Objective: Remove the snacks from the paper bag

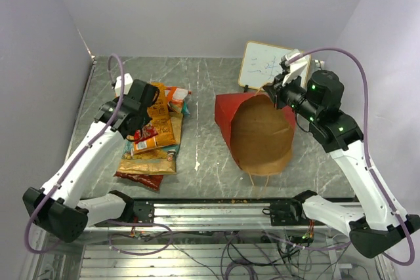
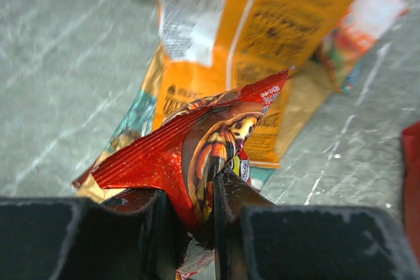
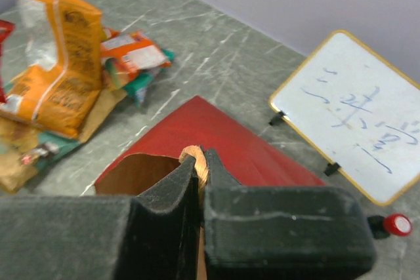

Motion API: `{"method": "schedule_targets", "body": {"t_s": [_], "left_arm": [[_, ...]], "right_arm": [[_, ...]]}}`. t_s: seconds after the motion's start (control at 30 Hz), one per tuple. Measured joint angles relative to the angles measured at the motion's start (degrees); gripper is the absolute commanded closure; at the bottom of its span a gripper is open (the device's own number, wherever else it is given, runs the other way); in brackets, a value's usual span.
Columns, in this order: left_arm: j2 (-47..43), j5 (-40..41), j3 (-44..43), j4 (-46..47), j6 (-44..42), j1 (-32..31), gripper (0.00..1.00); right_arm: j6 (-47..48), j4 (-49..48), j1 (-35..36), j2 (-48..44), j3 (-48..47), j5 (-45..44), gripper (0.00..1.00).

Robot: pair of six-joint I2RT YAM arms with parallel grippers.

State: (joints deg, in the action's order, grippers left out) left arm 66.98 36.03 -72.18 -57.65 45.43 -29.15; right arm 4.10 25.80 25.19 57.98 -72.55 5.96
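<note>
The red chip bag still hangs above the pile, so the robot's left gripper next needs to move down and back over the tan-brown chip bag [image 1: 149, 162] to let go.
The paper bag [image 1: 261, 137] lies open on the table, red outside and brown inside, with its mouth facing me. My right gripper [image 1: 275, 94] is shut on its tan cord handle [image 3: 197, 159] at the bag's far rim [image 3: 216, 129]. The snacks [image 1: 152, 152] lie in a pile on the left: a yellow-orange pack [image 3: 62, 63], an orange-teal pack [image 3: 134, 57] and a tan-brown chip bag [image 1: 149, 162]. My left gripper [image 1: 140, 122] is over this pile, shut on a red chip bag [image 2: 157, 159] at its crinkled edge. No snack shows inside the bag.
A small whiteboard [image 1: 266, 63] stands behind the bag at the back right. A black marker with a red cap [image 3: 396, 224] lies next to it. The walls close in on both sides.
</note>
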Motion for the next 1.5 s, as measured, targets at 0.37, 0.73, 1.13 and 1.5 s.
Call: {"method": "schedule_targets", "body": {"t_s": [0.37,0.73,1.13,1.5], "left_arm": [[-0.7,-14.1,20.0,4.5,6.1,15.1,0.93],[3.6,-18.2,21.8,6.6,7.9,17.6,0.24],[-0.2,-20.2,14.3,5.4,3.8,17.6,0.0],[0.9,-21.8,7.2,4.2,-0.5,17.6,0.01]], "right_arm": [[-5.9,11.6,0.0,5.6,-18.3,25.3,1.0],[-20.2,8.0,-0.7,14.5,-17.5,1.7,1.0],[-21.5,16.6,-18.3,25.5,-15.6,-8.2,1.0],[-18.9,17.0,-18.1,19.8,-12.4,-9.7,0.99]]}}
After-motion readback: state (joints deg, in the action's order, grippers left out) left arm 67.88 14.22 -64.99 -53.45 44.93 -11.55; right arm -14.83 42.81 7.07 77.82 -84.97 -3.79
